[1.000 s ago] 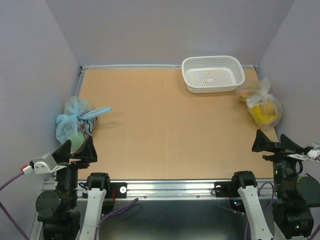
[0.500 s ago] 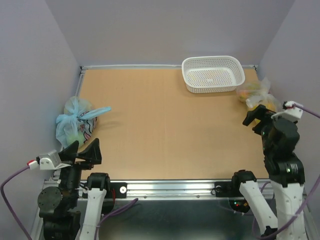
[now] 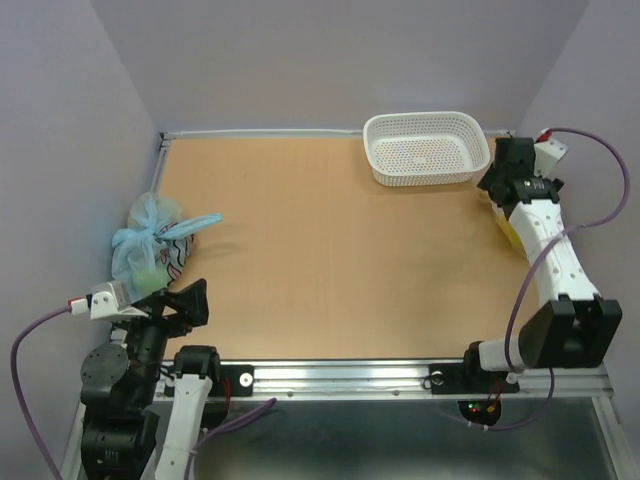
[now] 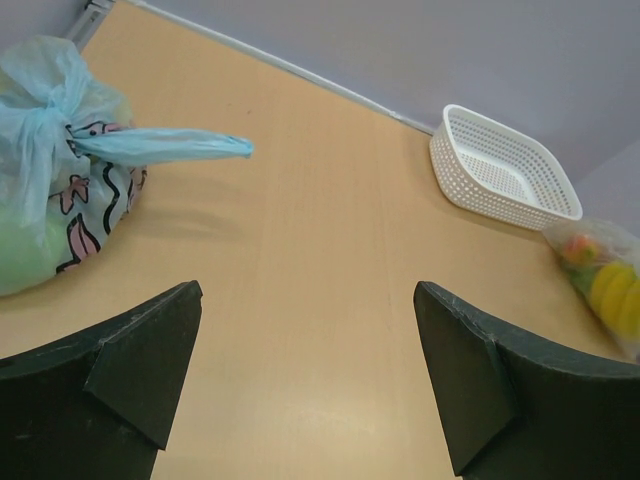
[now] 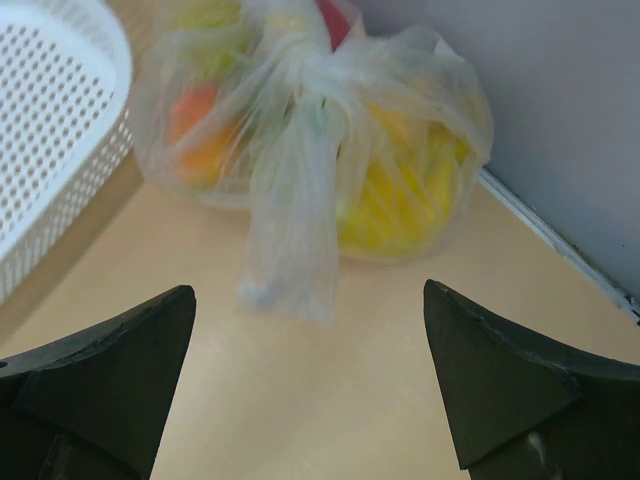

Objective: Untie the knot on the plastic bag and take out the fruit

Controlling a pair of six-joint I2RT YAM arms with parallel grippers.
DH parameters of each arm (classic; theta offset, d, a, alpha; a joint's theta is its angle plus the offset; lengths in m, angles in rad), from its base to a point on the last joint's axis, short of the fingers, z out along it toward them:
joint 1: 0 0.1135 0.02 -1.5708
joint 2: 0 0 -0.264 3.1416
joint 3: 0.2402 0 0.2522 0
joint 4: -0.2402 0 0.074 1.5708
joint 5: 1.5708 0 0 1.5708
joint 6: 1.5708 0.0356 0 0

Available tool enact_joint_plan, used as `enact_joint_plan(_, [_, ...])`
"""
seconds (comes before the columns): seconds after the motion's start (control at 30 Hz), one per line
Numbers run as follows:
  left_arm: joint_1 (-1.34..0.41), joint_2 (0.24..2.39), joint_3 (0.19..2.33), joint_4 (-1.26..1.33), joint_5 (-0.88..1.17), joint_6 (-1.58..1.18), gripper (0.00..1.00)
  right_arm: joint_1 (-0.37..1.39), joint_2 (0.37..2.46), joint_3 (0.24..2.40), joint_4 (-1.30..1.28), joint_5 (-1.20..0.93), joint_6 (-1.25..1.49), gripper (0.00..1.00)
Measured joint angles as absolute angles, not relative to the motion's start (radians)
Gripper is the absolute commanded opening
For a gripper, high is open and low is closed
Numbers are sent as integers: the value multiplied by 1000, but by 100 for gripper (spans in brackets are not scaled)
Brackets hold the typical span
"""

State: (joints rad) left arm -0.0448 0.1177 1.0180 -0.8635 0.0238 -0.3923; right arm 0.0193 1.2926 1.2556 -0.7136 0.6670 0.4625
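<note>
My right gripper lowers its open fingers around the tail's base beside the knot next, where the gathered plastic is narrow, since it lies below the gripper.
The plastic bag (image 5: 320,130) lies against the right wall beside the basket, clear and crinkly. Its knot (image 5: 300,65) is a twisted bunch at the top, and one loose tail (image 5: 290,250) hangs toward me. Inside, the fruit shows: yellow bananas (image 5: 400,190), an orange piece (image 5: 200,130) and a red piece (image 5: 335,15). My right gripper (image 5: 310,380) is open and empty just short of the tail, not touching it. In the top view it (image 3: 500,178) hovers over the bag (image 3: 506,228), hiding most of it. My left gripper (image 3: 185,300) is open and empty at the near left.
A white perforated basket (image 3: 428,147) stands at the back, right next to the bag; its wall shows in the right wrist view (image 5: 50,130). A tied light-blue bag (image 3: 150,240) lies at the left edge, beyond the left gripper. Purple walls close in both sides.
My right arm has swung from the near right edge out to the far right, over the clear bag. The left gripper has shifted slightly. The bags have not moved.
</note>
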Motion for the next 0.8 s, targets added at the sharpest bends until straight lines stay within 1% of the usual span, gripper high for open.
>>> enact_joint_plan(0.13, [-45, 118, 1023, -871, 62, -412, 99, -115, 1491, 1396, -679, 665, 571, 100])
enact_joint_plan(0.27, [-45, 120, 1025, -891, 80, -417, 99, -221, 1617, 1468, -670, 657, 686, 100])
enact_joint_plan(0.43, [-45, 144, 1036, -905, 95, -416, 99, -294, 1748, 1518, -655, 630, 804, 100])
enact_joint_plan(0.47, [-45, 149, 1036, -910, 99, -416, 99, -300, 1772, 1518, -651, 625, 820, 98])
enact_joint_plan(0.53, [-45, 155, 1036, -919, 106, -416, 99, -305, 1816, 1518, -646, 601, 846, 74])
enact_joint_plan(0.57, [-45, 158, 1036, -923, 110, -416, 99, -306, 1828, 1516, -643, 592, 849, 47])
enact_joint_plan(0.63, [-45, 160, 1036, -928, 121, -416, 99, -306, 1833, 1478, -610, 554, 864, 30])
enact_joint_plan(0.67, [-45, 161, 1036, -929, 128, -416, 99, -306, 1821, 1444, -588, 542, 876, 16])
enact_joint_plan(0.77, [-45, 166, 1036, -932, 150, -413, 99, -302, 1759, 1331, -549, 503, 877, 0])
enact_joint_plan(0.8, [-45, 168, 1036, -931, 154, -412, 99, -301, 1737, 1297, -539, 495, 873, 0])
